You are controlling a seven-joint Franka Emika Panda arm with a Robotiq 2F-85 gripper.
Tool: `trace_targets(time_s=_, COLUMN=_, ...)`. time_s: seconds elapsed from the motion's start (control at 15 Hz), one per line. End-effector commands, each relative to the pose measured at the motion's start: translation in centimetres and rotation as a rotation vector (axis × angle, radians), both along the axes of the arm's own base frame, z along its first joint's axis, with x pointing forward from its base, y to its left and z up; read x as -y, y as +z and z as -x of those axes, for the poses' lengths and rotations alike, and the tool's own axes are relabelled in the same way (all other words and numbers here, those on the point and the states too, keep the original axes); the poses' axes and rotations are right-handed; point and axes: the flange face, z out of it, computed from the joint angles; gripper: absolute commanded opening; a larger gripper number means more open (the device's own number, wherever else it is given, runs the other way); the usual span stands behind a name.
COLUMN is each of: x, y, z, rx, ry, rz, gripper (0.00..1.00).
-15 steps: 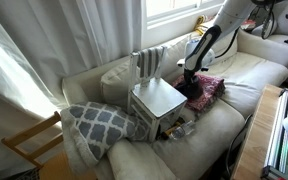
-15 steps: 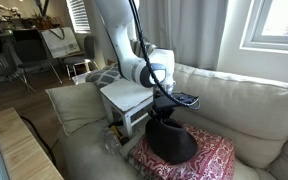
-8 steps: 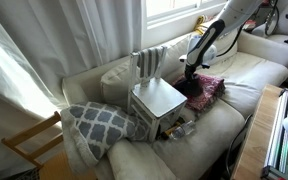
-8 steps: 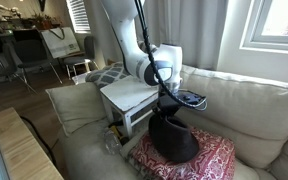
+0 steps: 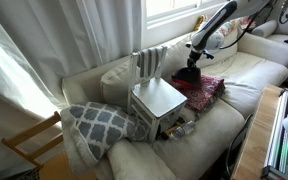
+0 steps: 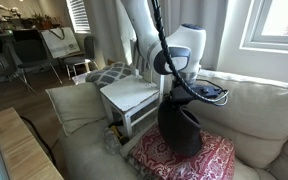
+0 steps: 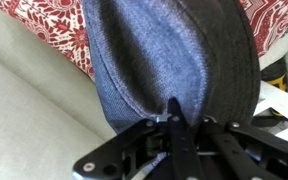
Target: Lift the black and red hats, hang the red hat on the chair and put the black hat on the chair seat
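Note:
The black hat point(image 5: 189, 73) should go up toward the white chair next. Then my gripper will come down onto the chair's backrest's top corner point(image 5: 160, 52) and release, because that corner is bare.
My gripper point(image 6: 176, 102) is shut on the crown of the black hat point(image 6: 181, 130) and holds it tilted up, with its lower edge still on the red-pink patterned cloth point(image 6: 212, 160) on the sofa. In the wrist view the hat point(image 7: 174, 50) fills the middle, pinched between the fingers of the gripper point(image 7: 182, 112). In an exterior view the gripper point(image 5: 194, 61) holds the hat point(image 5: 189, 73) just beside the white chair point(image 5: 159, 98). The chair point(image 6: 127, 95) stands on the sofa with its seat bare. The black hat's red underside shows at its lower edge.
A grey-and-white patterned cushion point(image 5: 94, 122) lies beside the chair. A bare light-wood chair frame point(image 5: 29, 140) stands by the curtain. Small items point(image 5: 180, 127) lie under the chair. The sofa back point(image 6: 254, 100) and a window are behind. A wooden surface point(image 6: 14, 150) is in front.
The gripper has risen with the black hat. The hat has been pulled up but its lower edge still rests on the patterned cloth, and it is now stretched below the fingers.

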Motion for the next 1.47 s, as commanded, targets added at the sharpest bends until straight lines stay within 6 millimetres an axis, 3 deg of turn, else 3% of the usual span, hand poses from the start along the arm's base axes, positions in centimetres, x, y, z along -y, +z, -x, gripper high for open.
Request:
trace_targets(time_s=0.0, x=2.4, y=2.3, z=1.2, rx=0.064, ry=-0.016, rz=-0.120, gripper=0.02)
trace_targets(time_s=0.4, x=5.2, y=5.4, z=2.2, rx=0.188, ry=-0.023, rz=-0.275, gripper=0.02)
trace_targets(time_s=1.0, x=5.4, y=12.6, z=2.7, rx=0.445, ry=0.022, rz=-0.449, gripper=0.02)
trace_targets(time_s=1.4, x=6.1, y=15.4, z=3.9, rx=0.568, ry=0.024, rz=-0.572, gripper=0.02)
